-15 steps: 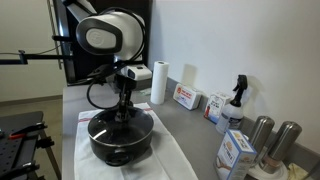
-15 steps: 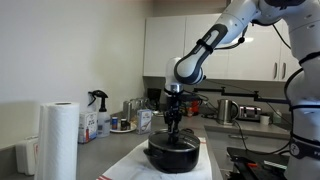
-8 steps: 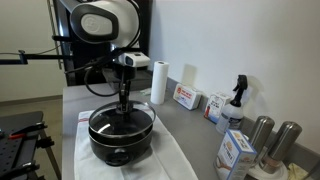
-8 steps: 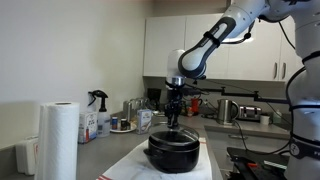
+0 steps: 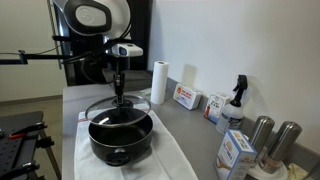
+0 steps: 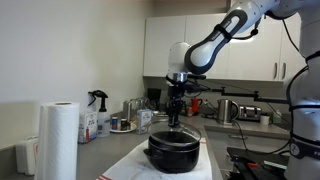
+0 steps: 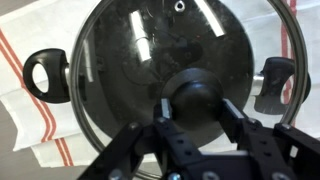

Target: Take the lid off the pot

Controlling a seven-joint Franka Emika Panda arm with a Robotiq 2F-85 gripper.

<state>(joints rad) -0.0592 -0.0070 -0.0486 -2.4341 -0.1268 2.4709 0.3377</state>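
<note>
Next, my gripper moves off the pot (image 5: 120, 138) toward the right in the wrist view. Then it lowers and releases the lid on the cloth's striped end, which lies clear.
My gripper (image 7: 198, 108) is shut on the black centre knob of the glass lid (image 7: 150, 60). It holds the lid (image 5: 118, 106) level a little above the black pot (image 5: 120, 138) in both exterior views; the lid (image 6: 174, 129) hangs over the pot (image 6: 172, 152). In the wrist view the pot's two black side handles (image 7: 48, 76) show beside the lid's metal rim, and the lid covers the pot's dark inside.
The pot stands on a white cloth with red stripes (image 5: 170, 160). A paper towel roll (image 5: 158, 82), boxes (image 5: 186, 97), a spray bottle (image 5: 236, 100) and metal canisters (image 5: 270, 135) line the back of the counter.
My gripper has risen with the lid in it. The lid was resting on the pot and now hangs a little above it.
</note>
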